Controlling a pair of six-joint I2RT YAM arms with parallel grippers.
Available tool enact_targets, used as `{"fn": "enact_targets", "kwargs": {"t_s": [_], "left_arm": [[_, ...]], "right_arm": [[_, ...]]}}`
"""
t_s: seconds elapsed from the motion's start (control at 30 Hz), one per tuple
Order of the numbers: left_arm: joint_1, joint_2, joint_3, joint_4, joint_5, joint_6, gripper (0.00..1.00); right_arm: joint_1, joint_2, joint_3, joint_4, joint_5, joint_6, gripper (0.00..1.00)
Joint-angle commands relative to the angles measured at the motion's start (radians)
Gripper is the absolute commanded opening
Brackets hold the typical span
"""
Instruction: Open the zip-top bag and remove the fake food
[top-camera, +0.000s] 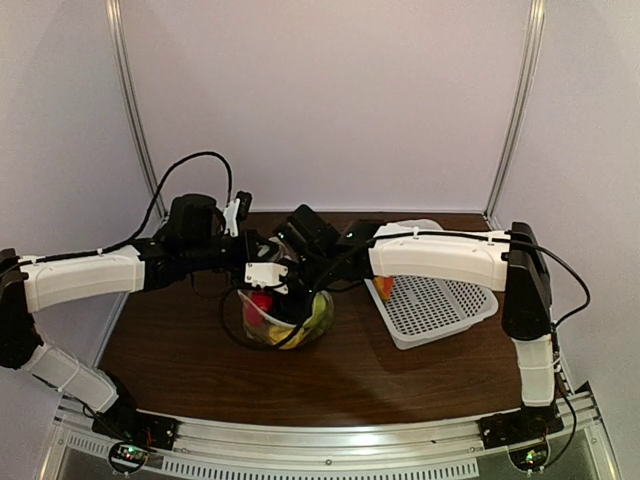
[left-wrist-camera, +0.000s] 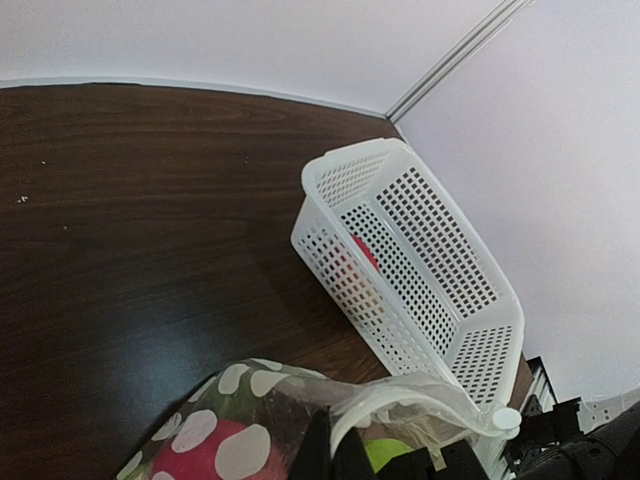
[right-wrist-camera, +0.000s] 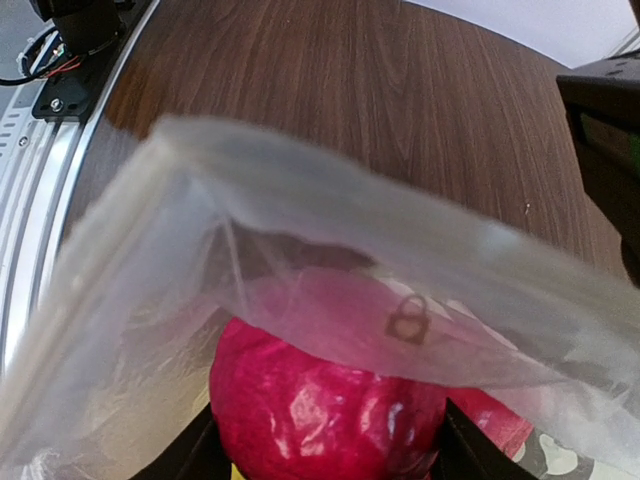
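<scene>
My right gripper will next lift out, move over the basket's bottom (top-camera: 413, 298) beside the orange-red piece, lower and release, since the bag's clear side arches over the fruit.
The zip-top bag (top-camera: 290, 325), clear with white dots, stands open in the middle of the table and holds the fake food: red, yellow and green pieces. My left gripper (left-wrist-camera: 345, 448) is shut on the bag's rim and holds it up; it also shows in the top view (top-camera: 266, 280). My right gripper (right-wrist-camera: 325, 445) is inside the bag's mouth, its fingers (right-wrist-camera: 185, 455) against both sides of a glossy red fruit (right-wrist-camera: 330, 400). The bag's clear wall (right-wrist-camera: 330, 230) arches over the fruit. In the top view the right gripper (top-camera: 300, 268) is above the bag.
A white perforated basket (top-camera: 435, 305) lies tilted to the right of the bag, with an orange-red piece (top-camera: 383, 288) at its left end. It also shows in the left wrist view (left-wrist-camera: 420, 270), with a red piece (left-wrist-camera: 365, 250) inside. Walls enclose the table at the back and sides.
</scene>
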Motion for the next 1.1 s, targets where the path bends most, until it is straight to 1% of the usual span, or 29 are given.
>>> {"fn": "enact_targets", "kwargs": {"t_s": [0.0, 0.07, 0.2, 0.43, 0.5, 0.63, 0.7, 0.83, 0.93, 1.07], "left_arm": [[-0.002, -0.024, -0.014, 0.022, -0.009, 0.008, 0.0], [-0.002, -0.026, -0.009, 0.02, -0.011, 0.019, 0.0], [-0.002, -0.03, 0.001, 0.011, -0.025, 0.043, 0.0], [-0.002, -0.029, 0.016, -0.004, -0.037, 0.074, 0.0], [-0.002, -0.028, 0.018, -0.006, -0.041, 0.078, 0.0], [-0.002, -0.027, 0.028, -0.027, -0.05, 0.085, 0.0], [-0.002, -0.029, 0.029, -0.031, -0.052, 0.089, 0.0], [-0.002, -0.036, 0.04, -0.039, -0.055, 0.104, 0.0], [-0.002, -0.043, 0.051, -0.057, -0.058, 0.118, 0.0], [-0.002, -0.052, 0.052, -0.073, -0.061, 0.135, 0.0]], "right_arm": [[-0.003, -0.04, -0.008, -0.008, 0.011, 0.031, 0.58], [-0.004, -0.078, -0.015, -0.03, 0.024, 0.023, 0.56], [-0.015, -0.154, -0.039, -0.065, 0.033, 0.021, 0.55], [-0.06, -0.232, -0.026, -0.149, 0.021, 0.037, 0.53], [-0.074, -0.248, -0.012, -0.176, -0.013, 0.042, 0.53], [-0.11, -0.282, 0.025, -0.252, -0.128, 0.081, 0.53], [-0.139, -0.315, 0.01, -0.273, -0.149, 0.083, 0.53], [-0.246, -0.383, -0.067, -0.284, -0.13, 0.088, 0.53], [-0.385, -0.403, -0.13, -0.269, -0.112, 0.115, 0.53], [-0.532, -0.405, -0.225, -0.208, -0.007, 0.159, 0.53]]}}
